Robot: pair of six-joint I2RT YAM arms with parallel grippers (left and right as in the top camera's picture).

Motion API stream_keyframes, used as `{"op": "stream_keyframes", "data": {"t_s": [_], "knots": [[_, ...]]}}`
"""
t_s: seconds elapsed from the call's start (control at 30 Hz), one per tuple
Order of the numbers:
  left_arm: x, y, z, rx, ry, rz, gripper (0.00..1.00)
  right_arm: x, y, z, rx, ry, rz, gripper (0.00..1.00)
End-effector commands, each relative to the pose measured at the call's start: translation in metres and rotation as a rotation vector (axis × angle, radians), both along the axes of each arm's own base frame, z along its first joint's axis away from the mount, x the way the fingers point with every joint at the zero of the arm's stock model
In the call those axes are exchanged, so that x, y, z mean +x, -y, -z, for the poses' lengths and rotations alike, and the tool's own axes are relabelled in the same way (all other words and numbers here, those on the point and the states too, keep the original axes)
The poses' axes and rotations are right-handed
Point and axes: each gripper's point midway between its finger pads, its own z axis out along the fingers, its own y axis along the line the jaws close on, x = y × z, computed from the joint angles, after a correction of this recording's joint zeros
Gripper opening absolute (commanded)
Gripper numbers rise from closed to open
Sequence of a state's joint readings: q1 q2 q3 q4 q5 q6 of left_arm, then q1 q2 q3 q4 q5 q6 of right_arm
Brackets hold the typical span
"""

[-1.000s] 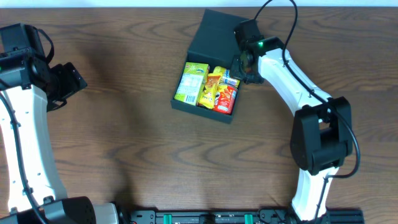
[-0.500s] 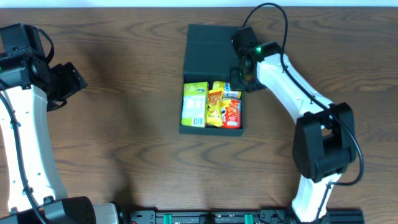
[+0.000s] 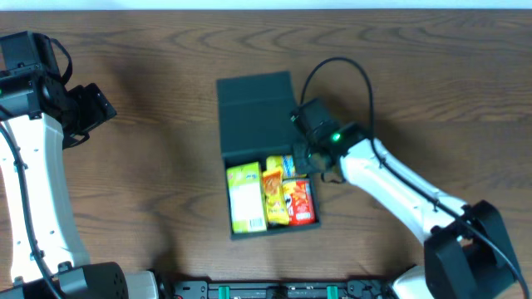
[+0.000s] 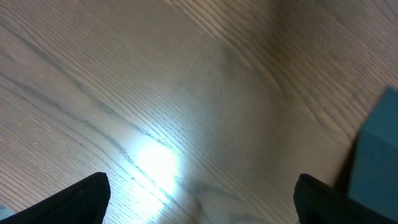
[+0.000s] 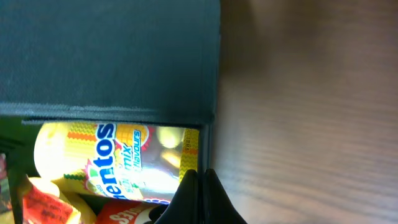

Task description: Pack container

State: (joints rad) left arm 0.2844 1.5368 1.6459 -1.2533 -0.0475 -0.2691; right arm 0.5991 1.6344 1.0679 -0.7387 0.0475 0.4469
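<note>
My right gripper draws the container's side beside the Mentos pack, now between my fingers, slightly back next to straighten the slanted container, then opens to release.
The dark teal-green container (image 3: pixel 253 116) lies open at the table's middle, its flap lid folded back toward the far side. Inside lie a yellow-green carton (image 3: pixel 246 198), a yellow packet (image 3: pixel 274 195) and a red packet (image 3: pixel 299 201). My right gripper (image 3: pixel 309 166) is shut on the container's right wall. In the right wrist view the fingers (image 5: pixel 200 180) pinch that wall, beside a yellow Mentos pack (image 5: pixel 106 162) and below the lid (image 5: pixel 112 56). My left gripper (image 3: pixel 104 104) is open and empty at the far left, over bare wood (image 4: pixel 199 193).
The wooden table runs to its far edge (image 3: pixel 266 10) at the top of the overhead view. A teal corner of the container (image 4: pixel 379 162) shows at the right edge of the left wrist view. The right arm's cable (image 3: pixel 332 71) loops above the container.
My right gripper has dragged the container toward the front and left, turning it so the lid points away. The left arm has not moved.
</note>
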Motion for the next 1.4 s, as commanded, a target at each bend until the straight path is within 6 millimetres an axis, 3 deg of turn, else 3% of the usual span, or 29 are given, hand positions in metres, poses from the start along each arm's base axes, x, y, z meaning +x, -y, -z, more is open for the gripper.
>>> {"op": "stream_keyframes", "data": {"t_s": [0.0,0.27,0.93,0.97,1.03,1.13,1.23,1.37], "knots": [[-0.001,0.0,0.001,-0.005,-0.004,-0.003,0.95,-0.04,0.003,0.036,-0.051,-0.138,0.058,0.01],[-0.001,0.0,0.001,-0.005,-0.004,-0.003,0.95,-0.047,0.004,0.036,-0.041,-0.117,0.289,0.01],[-0.001,0.0,0.001,-0.005,-0.004,-0.003,0.95,-0.045,0.006,0.032,0.007,-0.058,0.391,0.02],[-0.001,0.0,0.001,-0.005,-0.004,-0.003,0.95,-0.048,0.006,0.027,0.014,-0.057,0.388,0.04],[-0.001,0.0,0.001,-0.005,-0.004,-0.003,0.95,-0.049,0.007,0.015,0.034,-0.036,0.384,0.18],[-0.001,0.0,0.001,-0.005,-0.004,-0.003,0.95,-0.047,0.011,-0.017,0.092,0.038,0.388,0.5],[-0.001,0.0,0.001,-0.005,-0.004,-0.003,0.95,-0.047,0.02,-0.044,0.124,0.112,0.398,0.54],[-0.001,0.0,0.001,-0.005,-0.004,-0.003,0.95,-0.04,0.031,-0.075,0.164,0.21,0.353,0.47]]}}
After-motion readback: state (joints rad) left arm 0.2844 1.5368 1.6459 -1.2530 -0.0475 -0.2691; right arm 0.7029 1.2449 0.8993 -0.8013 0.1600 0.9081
